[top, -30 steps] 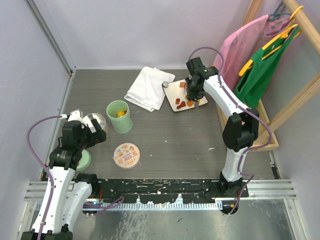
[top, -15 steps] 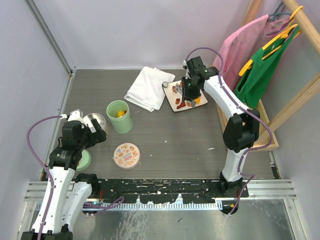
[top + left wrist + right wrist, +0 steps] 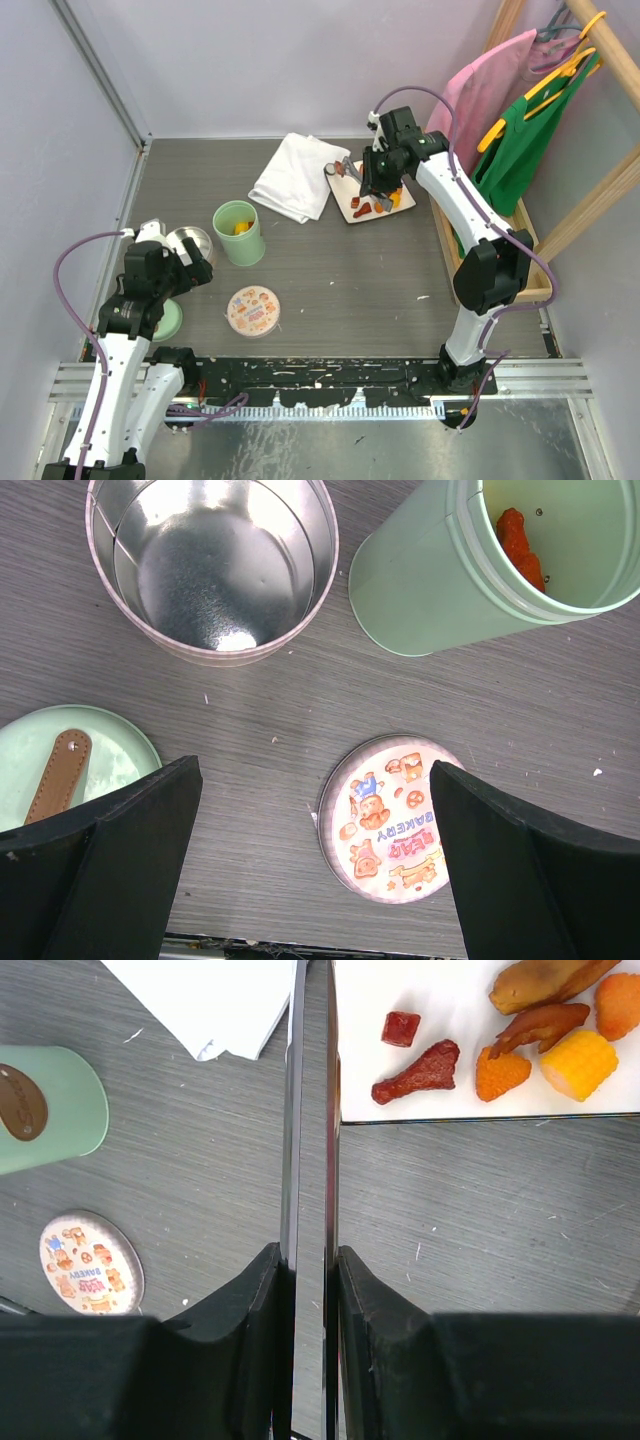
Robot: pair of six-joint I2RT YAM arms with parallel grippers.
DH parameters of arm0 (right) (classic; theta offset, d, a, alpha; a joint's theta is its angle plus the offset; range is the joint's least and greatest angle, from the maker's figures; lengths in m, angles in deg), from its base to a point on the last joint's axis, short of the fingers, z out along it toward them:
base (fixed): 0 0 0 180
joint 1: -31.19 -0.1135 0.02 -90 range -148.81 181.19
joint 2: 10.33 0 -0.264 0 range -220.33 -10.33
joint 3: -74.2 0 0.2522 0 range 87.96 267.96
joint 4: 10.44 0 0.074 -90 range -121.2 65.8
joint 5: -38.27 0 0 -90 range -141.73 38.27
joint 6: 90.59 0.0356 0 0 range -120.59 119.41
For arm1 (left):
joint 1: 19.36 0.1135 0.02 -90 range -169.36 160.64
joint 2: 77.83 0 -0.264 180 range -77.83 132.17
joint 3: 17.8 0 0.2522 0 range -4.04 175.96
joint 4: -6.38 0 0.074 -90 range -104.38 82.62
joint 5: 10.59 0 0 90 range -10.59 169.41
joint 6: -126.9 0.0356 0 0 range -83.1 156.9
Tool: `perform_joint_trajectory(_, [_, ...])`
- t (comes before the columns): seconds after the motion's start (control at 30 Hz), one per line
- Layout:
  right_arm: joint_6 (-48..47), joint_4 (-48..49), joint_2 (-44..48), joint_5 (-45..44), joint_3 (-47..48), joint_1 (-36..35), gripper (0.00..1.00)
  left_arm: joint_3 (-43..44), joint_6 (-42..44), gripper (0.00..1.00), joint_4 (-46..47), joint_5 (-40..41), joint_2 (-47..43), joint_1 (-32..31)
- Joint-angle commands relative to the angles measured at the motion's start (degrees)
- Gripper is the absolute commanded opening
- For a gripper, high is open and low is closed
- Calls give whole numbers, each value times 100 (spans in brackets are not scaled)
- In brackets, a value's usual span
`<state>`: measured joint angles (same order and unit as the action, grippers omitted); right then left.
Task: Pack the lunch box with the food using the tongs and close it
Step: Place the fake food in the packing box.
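Note:
The metal tin is empty. My right gripper should go left in the top view, past the cup, until the tongs are over the tin's opening [image 3: 192, 238], and release.
My right gripper [image 3: 376, 176] [image 3: 310, 1270] is shut on the tongs [image 3: 312, 1110], squeezing the two grey arms almost parallel. They reach left over the plate's edge [image 3: 349, 168]; their tips run out of the wrist view. The food [image 3: 374, 205] [image 3: 430, 1070] lies on a white plate [image 3: 420, 1000]: red, orange, yellow and brown bits. The lunch box, a mint-green cup [image 3: 240, 245] [image 3: 420, 590] [image 3: 55, 1110], stands upright with an orange piece [image 3: 520, 545] inside. Its mint-green lid [image 3: 168, 322] [image 3: 110, 750] lies by my left gripper [image 3: 188, 270] [image 3: 315, 880], which is open and holds nothing.
A round metal tin [image 3: 190, 243] [image 3: 210, 560] stands left of the cup. A printed round lid [image 3: 254, 309] [image 3: 395, 820] lies in front of it. A white cloth [image 3: 298, 175] [image 3: 200, 995] lies left of the plate. A wooden rack with pink and green clothes [image 3: 520, 110] stands at the right.
My right gripper has risen from low over the food and swung the tongs up to the left. The left arm has not moved.

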<state>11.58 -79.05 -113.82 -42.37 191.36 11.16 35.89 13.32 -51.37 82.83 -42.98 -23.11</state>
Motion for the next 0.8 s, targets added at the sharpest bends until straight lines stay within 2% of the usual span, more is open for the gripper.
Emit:
perform_joint_trajectory(0.0, [40, 261, 371, 369, 251, -7, 17, 117, -50, 98, 174, 47, -39, -20])
perform_joint_trajectory(0.47, [292, 609, 544, 1199, 322, -262, 17, 130, -63, 98, 171, 34, -46, -20])
perform_joint_trajectory(0.77, [438, 660, 465, 1394, 818, -743, 18, 125, -84, 98, 179, 165, -242, -21])
